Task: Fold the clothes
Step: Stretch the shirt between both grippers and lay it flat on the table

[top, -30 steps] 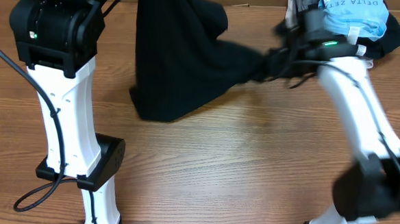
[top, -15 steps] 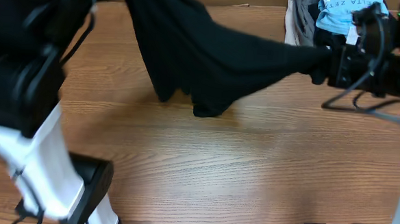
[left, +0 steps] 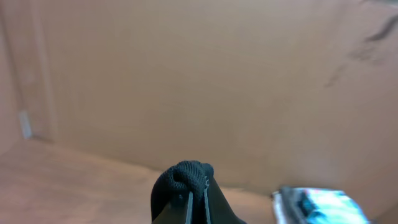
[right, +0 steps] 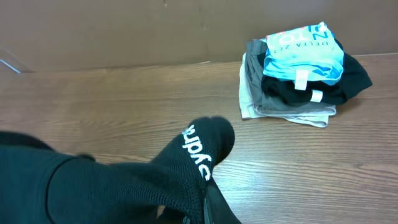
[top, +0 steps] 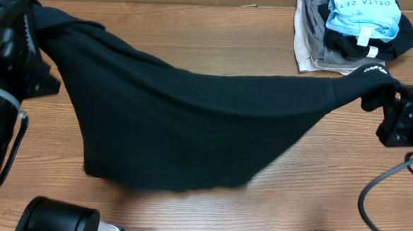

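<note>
The shirt still hangs above the table, so my right gripper will next carry its shirt end outward and down to the bare wood beside the folded pile and then release it.
The clothes, a black T-shirt (top: 192, 122), hang stretched wide above the wooden table (top: 217, 42) between my two grippers. At the far left, my left gripper (top: 36, 13) is shut on one bunched corner of it; the left wrist view shows a knot of black fabric (left: 186, 175) pinched between that gripper's (left: 197, 190) closed fingers. To the right, my right gripper (top: 379, 90) is shut on the other end, where a small white logo (top: 370, 69) shows. In the right wrist view that logo (right: 198, 148) sits just above the gripper (right: 205, 194). The shirt's lower edge sags toward the table's front.
A pile of folded garments (top: 349, 31) lies at the back right, light-blue on top of black, grey and beige; the right wrist view shows the pile (right: 298, 68) too. A brown cardboard wall (left: 199, 74) runs along the back. The arm bases (top: 59, 219) stand at the front edge.
Both grippers have moved apart, the left one to the far left and the right one rightward and toward the front. The shirt went from a hanging bunch to a wide spread.
</note>
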You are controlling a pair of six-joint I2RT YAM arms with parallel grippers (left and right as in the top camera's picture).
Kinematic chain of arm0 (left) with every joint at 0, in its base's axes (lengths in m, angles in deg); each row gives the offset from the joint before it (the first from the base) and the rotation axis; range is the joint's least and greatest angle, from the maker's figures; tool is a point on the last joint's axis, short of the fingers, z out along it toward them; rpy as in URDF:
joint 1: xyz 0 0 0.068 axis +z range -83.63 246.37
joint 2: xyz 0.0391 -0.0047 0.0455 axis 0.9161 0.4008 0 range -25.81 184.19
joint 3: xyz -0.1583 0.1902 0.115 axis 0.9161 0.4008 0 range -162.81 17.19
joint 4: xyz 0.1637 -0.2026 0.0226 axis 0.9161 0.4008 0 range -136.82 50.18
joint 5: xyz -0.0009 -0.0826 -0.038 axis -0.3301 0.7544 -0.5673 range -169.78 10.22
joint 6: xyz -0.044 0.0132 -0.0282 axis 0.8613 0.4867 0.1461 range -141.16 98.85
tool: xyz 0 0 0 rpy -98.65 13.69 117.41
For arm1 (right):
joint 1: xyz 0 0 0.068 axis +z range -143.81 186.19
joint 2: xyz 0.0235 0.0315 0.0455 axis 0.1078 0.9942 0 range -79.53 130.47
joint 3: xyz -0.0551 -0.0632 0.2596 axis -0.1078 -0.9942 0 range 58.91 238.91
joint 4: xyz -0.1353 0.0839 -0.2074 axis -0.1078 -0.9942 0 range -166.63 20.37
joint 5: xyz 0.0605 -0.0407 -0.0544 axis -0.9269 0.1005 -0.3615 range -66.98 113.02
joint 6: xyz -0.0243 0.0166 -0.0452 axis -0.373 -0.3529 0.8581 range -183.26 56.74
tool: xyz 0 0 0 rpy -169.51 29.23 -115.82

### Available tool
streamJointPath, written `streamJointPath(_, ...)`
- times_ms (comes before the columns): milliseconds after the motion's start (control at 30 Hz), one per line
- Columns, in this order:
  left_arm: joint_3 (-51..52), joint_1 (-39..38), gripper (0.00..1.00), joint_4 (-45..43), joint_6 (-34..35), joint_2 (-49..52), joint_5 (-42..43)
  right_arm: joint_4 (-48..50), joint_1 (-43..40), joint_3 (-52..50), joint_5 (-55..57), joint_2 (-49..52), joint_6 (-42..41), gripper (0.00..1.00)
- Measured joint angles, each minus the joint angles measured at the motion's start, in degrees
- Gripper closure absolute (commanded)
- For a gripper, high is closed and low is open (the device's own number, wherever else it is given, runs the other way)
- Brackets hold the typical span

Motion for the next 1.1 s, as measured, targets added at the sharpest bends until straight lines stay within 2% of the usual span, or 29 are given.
streamJointPath(167,1.9,0.0,0.96,2.0,-0.2,6.6,-5.4,0.9,0.0,0.1,0.4,7.6,0.9,0.96)
streamJointPath(467,6.9,0.0,0.96,2.6,-0.2,25.2,-10.9,8.8,1.0,-0.4,-0.4,32.7,3.9,0.96)
streamJointPath(767,8.1,1.7,0.96,-3.0,-0.1,45.8,-13.1,23.6,2.4,-0.6,-0.6,53.7,5.1,0.95)
streamJointPath(967,8.4,3.8,0.96,-10.7,-0.1,57.6,-13.7,35.1,2.5,-0.7,-0.6,61.7,5.4,0.90)
streamJointPath(1067,8.5,4.9,0.96,-14.3,-0.1,62.2,-13.8,40.2,2.5,-0.7,-0.6,64.6,4.8,0.80)
streamJointPath(1100,8.5,5.2,0.96,-15.2,-0.1,63.2,-13.8,41.2,2.5,-0.7,-0.6,65.2,4.6,0.73)
